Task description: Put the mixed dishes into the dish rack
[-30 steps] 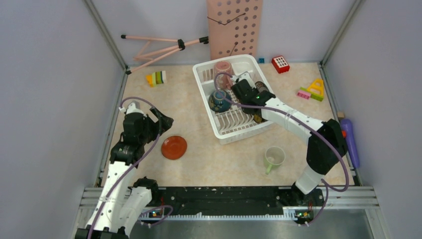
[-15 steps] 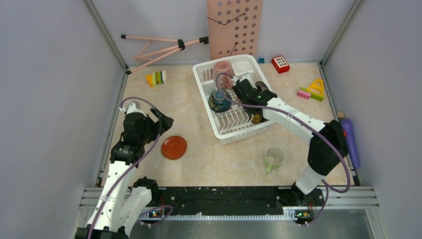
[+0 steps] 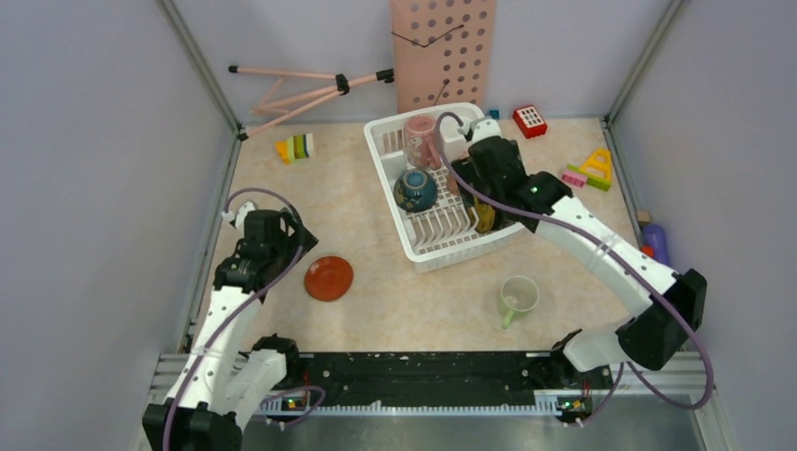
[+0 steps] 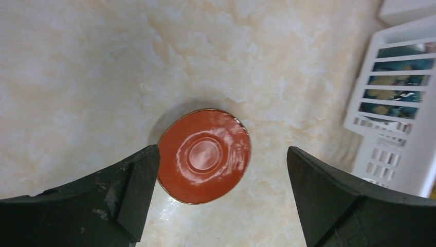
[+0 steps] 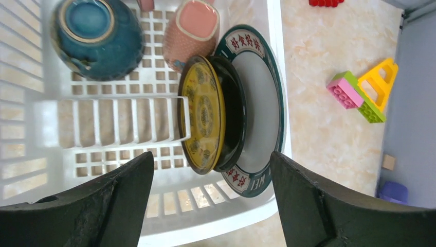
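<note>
My left gripper is open above the orange-red saucer (image 4: pixel 204 155), which lies flat. It needs to lower its open fingers and draw them back to either side of the saucer's rim, where it is farthest from the rack.
The white dish rack (image 3: pixel 428 252) stands at the back centre. Inside it are a blue-outside bowl (image 5: pixel 97 38), a pink mug (image 3: pixel 422 141) and a small pink cup (image 5: pixel 193 31). On edge by its right wall stand a yellow patterned plate (image 5: pixel 203 116), a black plate (image 5: pixel 234 118) and a lettered-rim plate (image 5: pixel 265 103). My right gripper (image 5: pixel 212 162) hangs open above those plates, holding nothing. An orange-red saucer (image 4: pixel 204 155) lies flat on the table. My left gripper (image 4: pixel 222 154) is open well above the table, not yet down at the saucer. A pale green mug (image 3: pixel 517 297) sits in front of the rack.
A pink pegboard (image 3: pixel 442 52) and a folded tripod (image 3: pixel 301 89) lean at the back wall. Toy blocks lie at the back left (image 3: pixel 295 147), behind the rack (image 3: pixel 529 120) and to its right (image 5: pixel 365 90). A purple bottle (image 3: pixel 655 240) lies along the right edge.
My right gripper has opened and pulled up and back from the plates, and its elbow has swung out to the right. My left arm has drawn a little toward the near left.
</note>
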Controlling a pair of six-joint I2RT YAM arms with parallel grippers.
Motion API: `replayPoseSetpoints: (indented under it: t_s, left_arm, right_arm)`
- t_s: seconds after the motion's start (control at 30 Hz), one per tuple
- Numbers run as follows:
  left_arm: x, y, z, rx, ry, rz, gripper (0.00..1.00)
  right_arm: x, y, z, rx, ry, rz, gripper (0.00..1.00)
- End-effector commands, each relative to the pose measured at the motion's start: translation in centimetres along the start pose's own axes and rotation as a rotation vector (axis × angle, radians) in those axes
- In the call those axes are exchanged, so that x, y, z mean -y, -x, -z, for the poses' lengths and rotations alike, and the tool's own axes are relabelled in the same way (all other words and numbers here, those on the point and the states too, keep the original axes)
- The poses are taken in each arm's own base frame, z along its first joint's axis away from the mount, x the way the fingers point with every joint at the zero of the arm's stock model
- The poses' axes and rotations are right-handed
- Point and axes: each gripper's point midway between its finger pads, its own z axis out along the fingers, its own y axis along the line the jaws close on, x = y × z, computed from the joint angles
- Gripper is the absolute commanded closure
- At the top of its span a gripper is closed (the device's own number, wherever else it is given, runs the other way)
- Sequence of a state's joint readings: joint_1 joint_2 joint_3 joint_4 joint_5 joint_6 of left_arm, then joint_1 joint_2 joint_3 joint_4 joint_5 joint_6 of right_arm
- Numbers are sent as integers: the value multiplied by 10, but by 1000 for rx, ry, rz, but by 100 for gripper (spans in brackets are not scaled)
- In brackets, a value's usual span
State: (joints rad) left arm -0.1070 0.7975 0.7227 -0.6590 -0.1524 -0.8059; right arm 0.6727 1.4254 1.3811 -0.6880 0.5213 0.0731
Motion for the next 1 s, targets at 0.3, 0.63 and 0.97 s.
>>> replayPoseSetpoints:
  t_s: [0.3,0.63,0.97]
  left_arm:
    - [-41,-33,12,-163,209,-4,4]
    - [-50,-64,13,-291,207,-9,12]
    - [-62,-94,-1,-381,263,64,18]
  right_arm:
    - [-18,33,47,233,241,-206,11]
    - [-36,38,53,297,352,-244,11]
    - [-43,36,52,298,388,-238,11]
